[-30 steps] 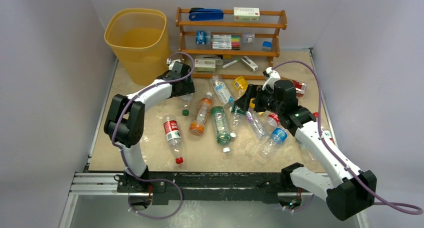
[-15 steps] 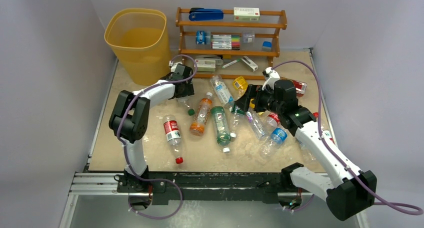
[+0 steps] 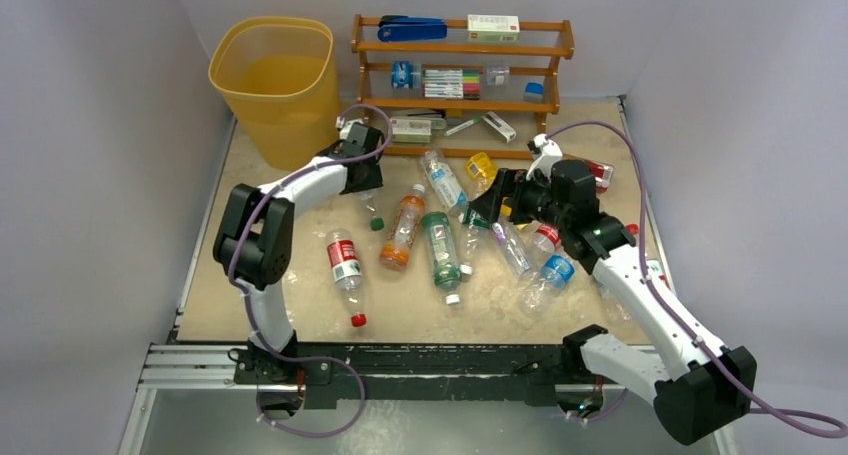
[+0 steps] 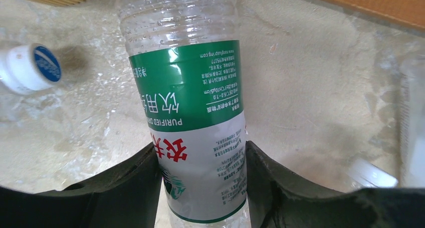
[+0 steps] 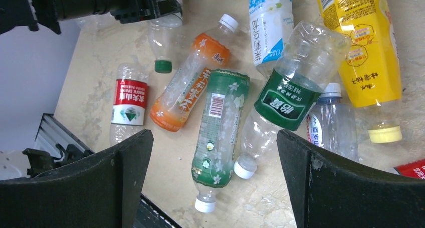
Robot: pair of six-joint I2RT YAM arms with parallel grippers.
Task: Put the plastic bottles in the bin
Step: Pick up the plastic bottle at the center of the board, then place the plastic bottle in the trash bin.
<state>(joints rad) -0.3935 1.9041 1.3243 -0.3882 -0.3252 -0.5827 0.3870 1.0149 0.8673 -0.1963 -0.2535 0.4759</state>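
The left gripper needs to move up and outward to the bin's opening to release the bottle, since the opening is above the gripper and to its left in the top view.
Lying on the table is a clear bottle with a green and white label, and my left gripper is shut on it, both fingers pressed to the label. From above, that gripper sits just in front of the yellow bin, and the bottle's green cap pokes out below it. Over the middle pile my right gripper hangs open and holds nothing. Below it lie an orange bottle, a green bottle, a dark-green-labelled clear bottle and a yellow bottle.
A wooden rack with a blue stapler and a white box stands at the back. A red-labelled bottle lies alone at the front left. Grey walls close both sides, and a metal rail runs along the near edge.
My left gripper's fingers have come together onto the clear green-labelled bottle, and the left arm shifted slightly. The right gripper has hardly moved.
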